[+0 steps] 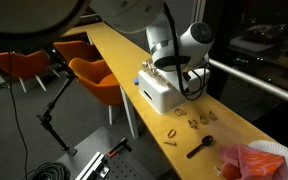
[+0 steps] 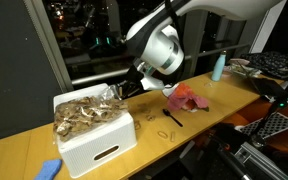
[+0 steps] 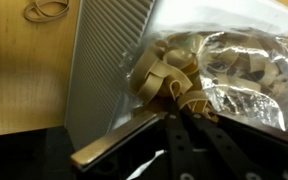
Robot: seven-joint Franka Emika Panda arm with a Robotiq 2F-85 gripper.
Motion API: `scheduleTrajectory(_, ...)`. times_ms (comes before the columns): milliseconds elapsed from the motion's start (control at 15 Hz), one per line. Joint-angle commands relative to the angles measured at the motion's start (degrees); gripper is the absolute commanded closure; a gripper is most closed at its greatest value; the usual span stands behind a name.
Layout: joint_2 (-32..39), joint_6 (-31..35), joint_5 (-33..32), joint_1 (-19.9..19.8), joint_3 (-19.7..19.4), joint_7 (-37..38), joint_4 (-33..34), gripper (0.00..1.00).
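Observation:
The pinched clump is already at the bag's opening (image 2: pixel 108 98). I need to move my gripper gently a little farther over the white box (image 2: pixel 96 148) next and let go of the rubber bands there.
A white ribbed box (image 2: pixel 96 148) stands on the wooden table and holds a clear plastic bag (image 3: pixel 239 55) full of tan rubber bands (image 2: pixel 82 113). My gripper (image 3: pixel 177 100) is over the box's end, its black fingers pressed together on a clump of rubber bands (image 3: pixel 162 72) at the bag's mouth. In both exterior views the gripper (image 1: pixel 156 70) (image 2: pixel 124 90) reaches down to the box (image 1: pixel 160 95) top. How many bands are pinched is hidden by the clump.
Loose rubber bands (image 1: pixel 189 122) (image 2: pixel 165 132) and a black spoon (image 1: pixel 199 149) lie on the table (image 1: pixel 114 45) beyond the box. A red cloth (image 2: pixel 189 98), a white plate (image 1: pixel 279 150), a blue bottle (image 2: pixel 217 67). Orange chairs (image 1: pixel 94 78) stand beside the table.

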Motion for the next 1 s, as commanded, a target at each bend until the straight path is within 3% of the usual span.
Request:
scheduleTrajectory(0, 0.24, -3.80, 5.74, -0.18, 0.78, -5.92, 1.61, 0.99)
scheduleTrajectory(267, 0.27, -7.17, 8.81, 2.02, -1.47, -8.37, 2.30, 0.99)
scheduleTrajectory(333, 0.22, -7.62, 9.17, 2.40, -1.94, -8.63, 2.33, 0.78)
scheduleTrajectory(400, 0.30, -8.12, 9.27, 2.85, -2.53, -8.35, 2.48, 0.70)
scheduleTrajectory(667, -0.32, -7.96, 8.93, 4.69, -4.61, -7.66, 1.95, 0.44)
scheduleTrajectory(800, -0.76, -7.74, 8.80, 5.22, -5.39, -7.52, 1.66, 0.38)
scheduleTrajectory(867, -1.30, -7.60, 8.85, 5.34, -5.69, -7.51, 1.28, 0.29)
scheduleTrajectory(933, -1.92, -7.57, 8.81, 5.41, -6.05, -7.40, 0.80, 0.29)
